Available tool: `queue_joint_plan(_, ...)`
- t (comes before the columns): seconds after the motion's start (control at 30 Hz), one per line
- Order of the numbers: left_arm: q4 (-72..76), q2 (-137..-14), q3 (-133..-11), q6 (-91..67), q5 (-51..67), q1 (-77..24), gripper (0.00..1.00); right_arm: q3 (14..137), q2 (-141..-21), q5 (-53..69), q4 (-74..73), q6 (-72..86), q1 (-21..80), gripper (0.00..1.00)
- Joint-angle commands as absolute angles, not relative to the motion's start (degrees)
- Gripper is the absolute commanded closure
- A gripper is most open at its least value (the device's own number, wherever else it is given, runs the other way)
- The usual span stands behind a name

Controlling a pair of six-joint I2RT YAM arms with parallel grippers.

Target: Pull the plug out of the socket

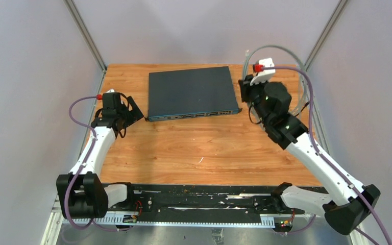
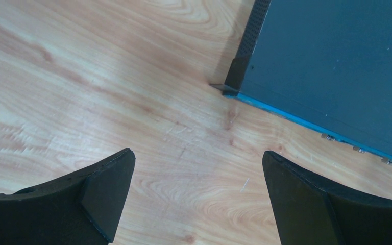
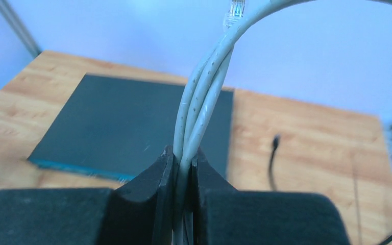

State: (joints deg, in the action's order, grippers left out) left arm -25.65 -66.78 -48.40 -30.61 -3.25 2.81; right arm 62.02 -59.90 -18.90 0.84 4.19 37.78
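The robot next needs to tilt its right gripper down, lower the doubled grey cable (image 3: 204, 87) onto the wood (image 3: 255, 153) beside the thin black wire and let it go, because the cable's plug hangs free.
A dark blue-grey network switch (image 1: 191, 92) lies flat at the back middle of the wooden table, its sockets (image 1: 219, 112) along the front edge. My right gripper (image 3: 184, 158) is shut on a doubled grey cable (image 3: 204, 87), raised right of the switch (image 3: 127, 122). The cable's clear plug (image 3: 234, 13) hangs free in the air above the fingers, away from the sockets. The cable (image 1: 280, 48) loops up behind the right wrist. My left gripper (image 2: 199, 194) is open and empty over bare wood, just left of the switch's front left corner (image 2: 232, 76).
A thin black wire (image 3: 271, 163) lies on the table right of the switch. Metal frame posts (image 1: 84, 33) stand at the back corners, with pale walls all round. A black rail (image 1: 199, 201) runs along the near edge between the arm bases.
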Motion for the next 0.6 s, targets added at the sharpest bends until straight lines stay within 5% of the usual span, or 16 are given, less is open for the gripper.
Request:
queue_joint_plan(0.0,-23.23,-70.39,-52.3,-30.39,-1.79,2.57,0.0,72.51,-64.27,-6.06,2.66,-10.05,27.89,1.0)
queue_joint_plan(0.3,-21.55,-79.45,-57.71,-28.95,1.79,2.55,0.0,91.0,-87.67,29.26,-5.34,-26.83,10.56,1.0)
queue_joint_plan(0.57,-22.96,-87.04,-64.93,-25.86,3.66,2.55,0.0,108.02,-110.57,30.64,-23.45,-50.3,7.99,1.0)
